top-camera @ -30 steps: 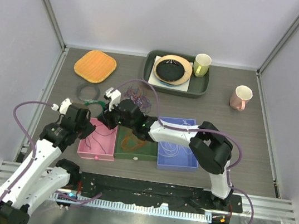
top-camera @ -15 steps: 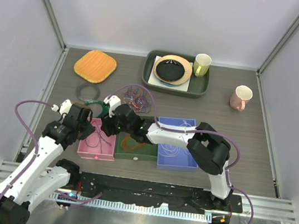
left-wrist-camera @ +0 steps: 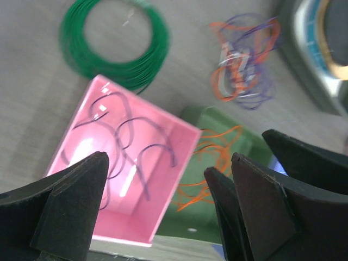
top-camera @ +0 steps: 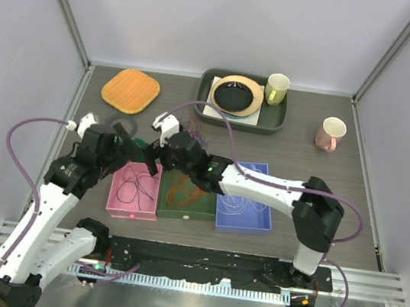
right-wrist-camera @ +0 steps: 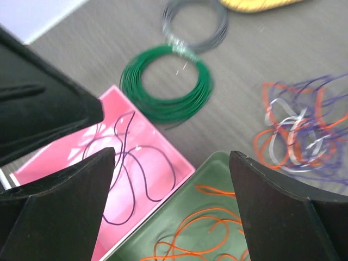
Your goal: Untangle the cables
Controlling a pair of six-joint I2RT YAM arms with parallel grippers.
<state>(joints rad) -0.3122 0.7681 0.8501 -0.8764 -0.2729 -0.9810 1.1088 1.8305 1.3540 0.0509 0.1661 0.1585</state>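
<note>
I should bring my left gripper outward and down, toward the right in the top view, onto the tangle's edge by the green coil, where purple crosses orange.
A tangle of orange, purple and white cables [left-wrist-camera: 244, 60] [right-wrist-camera: 304, 128] lies on the table behind the trays, partly hidden under my right arm in the top view [top-camera: 195, 129]. Loose purple cables lie in the pink tray [top-camera: 132, 206] [left-wrist-camera: 157, 217]. Orange ones lie in the green tray [top-camera: 185, 211] [right-wrist-camera: 228, 174] and white ones in the blue tray [top-camera: 241, 222]. My left gripper [top-camera: 133, 146] [left-wrist-camera: 166, 163] hangs open and empty over the pink tray's back edge. My right gripper [top-camera: 156, 160] [right-wrist-camera: 171, 155] is close beside it, open and empty, above the seam between the pink and green trays.
A green wire coil [left-wrist-camera: 114, 41] [right-wrist-camera: 166, 84] and a grey coil [right-wrist-camera: 196, 22] lie just behind the pink tray. Farther back are a yellow mat [top-camera: 130, 90], a dark tray [top-camera: 275, 121] with a plate and bowl, a pale yellow cup [top-camera: 277, 89] and a pink mug [top-camera: 331, 134].
Both grippers have gone from shut to open and have risen and moved back from the pink tray. The purple cable strung between them now lies loose in that tray.
</note>
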